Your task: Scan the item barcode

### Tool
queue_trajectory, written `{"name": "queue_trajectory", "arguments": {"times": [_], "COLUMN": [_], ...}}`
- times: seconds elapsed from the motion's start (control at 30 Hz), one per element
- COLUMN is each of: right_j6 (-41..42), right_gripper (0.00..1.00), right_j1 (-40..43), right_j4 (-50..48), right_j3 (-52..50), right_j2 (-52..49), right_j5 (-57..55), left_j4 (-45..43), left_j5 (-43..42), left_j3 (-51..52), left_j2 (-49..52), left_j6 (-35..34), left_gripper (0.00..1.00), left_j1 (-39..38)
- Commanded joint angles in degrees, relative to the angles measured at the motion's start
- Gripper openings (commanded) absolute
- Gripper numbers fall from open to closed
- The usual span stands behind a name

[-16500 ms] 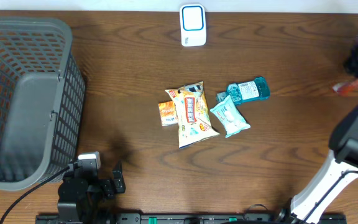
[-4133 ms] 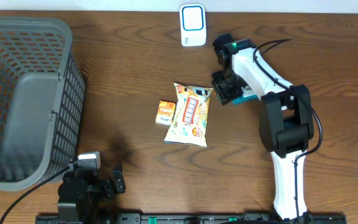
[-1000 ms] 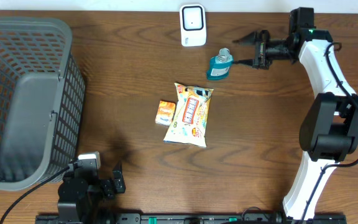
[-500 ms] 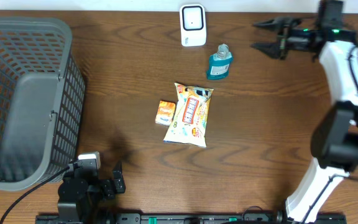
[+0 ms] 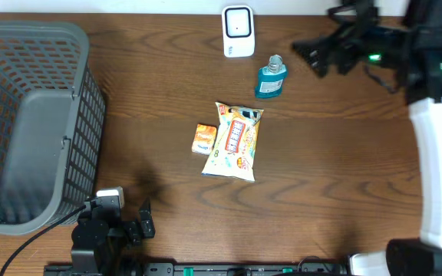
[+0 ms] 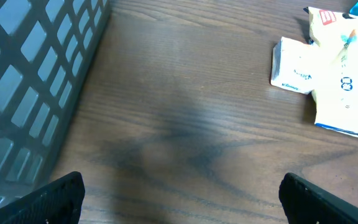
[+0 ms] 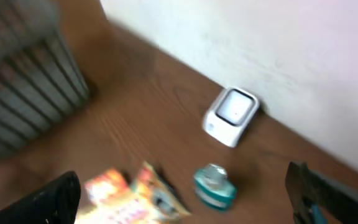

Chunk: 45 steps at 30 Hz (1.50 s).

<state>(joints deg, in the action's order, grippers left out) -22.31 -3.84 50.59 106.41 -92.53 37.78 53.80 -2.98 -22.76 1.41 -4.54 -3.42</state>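
The robot's right gripper will next move down and left in the overhead view and close around the upright teal bottle below its cap [image 5: 275, 62] [image 7: 214, 172], as the bottle stands that way.
A teal bottle [image 5: 271, 79] stands upright on the table just below and to the right of the white barcode scanner [image 5: 238, 31]. Nothing touches it. My right gripper [image 5: 322, 40] hovers to the bottle's right, raised above the table, open and empty. Its blurred wrist view looks down on the bottle [image 7: 215, 185] and scanner [image 7: 232, 115] between the right gripper's [image 7: 185, 199] spread fingers. My left gripper [image 6: 182, 202] is open and empty, low over bare wood at the front left, parked near the table's front edge [image 5: 140, 226].
A snack bag [image 5: 235, 140] and a small orange box [image 5: 204, 139] lie side by side mid-table; both also show in the left wrist view, bag [image 6: 347, 74] and box [image 6: 296, 66]. A large grey mesh basket [image 5: 33, 123] fills the left side.
My right gripper has moved left from the far right edge and risen, its jaws spreading wider. The bottle was lying flat by the snack bag and now stands by the scanner. The left arm has not moved.
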Motion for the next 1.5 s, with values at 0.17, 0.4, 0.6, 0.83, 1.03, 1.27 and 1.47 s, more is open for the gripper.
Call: {"name": "queue_trajectory", "arguments": {"times": [0.17,0.4,0.6,0.83,1.03,1.27,1.47], "right_j6": [-28.22,-30.95,-30.93,-32.04,-32.00,-31.98,-31.95], "right_gripper": [0.99,0.99,0.99,0.99,0.99,0.99,0.97], "right_j1": [-4.48,-3.76,-3.63,-3.61,-3.61,-3.61,-3.61], "right_j4": [6.58,6.19,2.27,-0.09,-2.34,-5.44,-8.46], "right_j3": [-0.79,-0.79,-0.79,-0.79,-0.79,-0.79,-0.79], "right_j2": [-4.26,-14.12,-20.22,-24.48,-29.14,-31.56,-32.28], "right_j5": [-14.99,-14.71,-13.62,-11.74,-11.67,-6.45,-3.74], "left_j4": [0.17,0.15,0.17,0.15,0.15,0.15,0.15], "left_j5": [0.48,0.48,0.48,0.48,0.48,0.48,0.48], "left_j3": [0.22,0.22,0.22,0.22,0.22,0.22,0.22], "left_j2": [-0.07,-0.07,-0.07,-0.07,-0.07,-0.07,-0.07], "left_j6": [-0.48,-0.48,-0.48,-0.50,-0.48,-0.48,-0.48], "left_gripper": [1.00,1.00,1.00,1.00,1.00,1.00,1.00], "left_j1": [0.24,0.24,0.24,0.24,0.24,0.24,0.24]}}
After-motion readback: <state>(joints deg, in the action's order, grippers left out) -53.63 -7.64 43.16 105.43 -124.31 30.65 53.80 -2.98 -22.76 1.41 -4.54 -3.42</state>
